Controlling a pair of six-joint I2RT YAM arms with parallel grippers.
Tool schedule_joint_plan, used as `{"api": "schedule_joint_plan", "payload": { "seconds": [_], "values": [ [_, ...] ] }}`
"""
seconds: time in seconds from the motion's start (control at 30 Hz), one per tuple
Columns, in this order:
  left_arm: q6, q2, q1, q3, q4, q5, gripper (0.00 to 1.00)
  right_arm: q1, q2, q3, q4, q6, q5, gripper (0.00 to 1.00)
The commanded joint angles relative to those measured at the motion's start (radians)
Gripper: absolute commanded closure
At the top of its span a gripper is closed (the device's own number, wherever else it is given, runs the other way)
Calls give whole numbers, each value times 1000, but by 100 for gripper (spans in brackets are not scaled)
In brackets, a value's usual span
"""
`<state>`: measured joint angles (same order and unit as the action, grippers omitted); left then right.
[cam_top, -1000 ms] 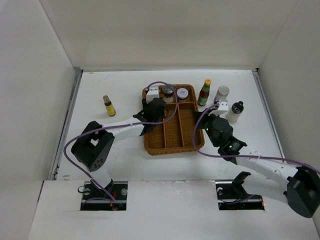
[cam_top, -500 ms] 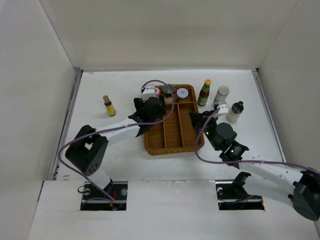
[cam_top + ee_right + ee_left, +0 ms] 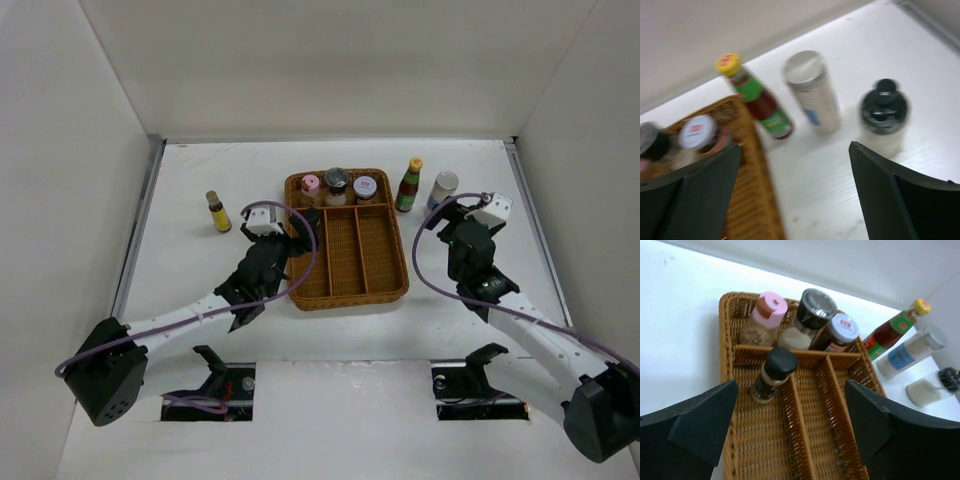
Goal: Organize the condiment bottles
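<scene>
My right gripper should next reach outward and to the right in the wrist view, then go down around the black-topped white bottle (image 3: 883, 117), because the bottle stands off-center beyond my open fingers.
In the wicker tray (image 3: 392, 262) the back compartment holds a pink-lidded jar (image 3: 768, 316), a black-lidded jar (image 3: 806, 317) and a white-lidded jar (image 3: 837, 333). A black-capped dark bottle (image 3: 771, 374) stands at the far end of the left long compartment. My left gripper (image 3: 791, 392) hangs open over the tray's left edge, close to that bottle. A yellow-capped red-green bottle (image 3: 758, 96), a white shaker (image 3: 812, 92) and a black-topped white bottle (image 3: 883, 117) stand right of the tray. My right gripper (image 3: 795, 150) is open and empty just short of them. A yellow-labelled brown bottle (image 3: 217, 211) stands alone at left.
The tray (image 3: 805, 440) has three long compartments running toward me. White walls enclose the table on three sides. The back wall's foot (image 3: 530, 215) runs close behind the right-hand bottles.
My left gripper opened, left the black-capped bottle standing in the tray and drew back toward me. My right gripper swung from the tray's right edge to the right and opened.
</scene>
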<state>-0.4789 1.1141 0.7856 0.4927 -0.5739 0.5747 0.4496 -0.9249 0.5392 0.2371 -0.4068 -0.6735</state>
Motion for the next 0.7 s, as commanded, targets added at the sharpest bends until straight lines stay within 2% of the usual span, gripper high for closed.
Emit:
{"api": "schedule_joint_plan", "payload": {
  "seconds": [0.0,0.1,0.17,0.33,0.57,0.67],
  "values": [
    [-18,-23,13,-87,-164,-7,12,-100,-66,53,-67,13,-90,4],
    [-46,-13,17,-144,-245,1,12,-186,-155,77,-81,-6,-60,8],
    [-52,1,16,-158,-282,-12,12,-232,-234,122,-102,5,-26,6],
    [-52,7,22,-171,-294,-39,12,-282,-365,217,-154,29,-14,0],
    [-53,29,16,-174,-296,-35,12,-352,-494,289,-110,43,84,0],
    [-53,39,10,-171,-297,-39,12,-374,-534,294,-99,40,95,4]
  ]
}}
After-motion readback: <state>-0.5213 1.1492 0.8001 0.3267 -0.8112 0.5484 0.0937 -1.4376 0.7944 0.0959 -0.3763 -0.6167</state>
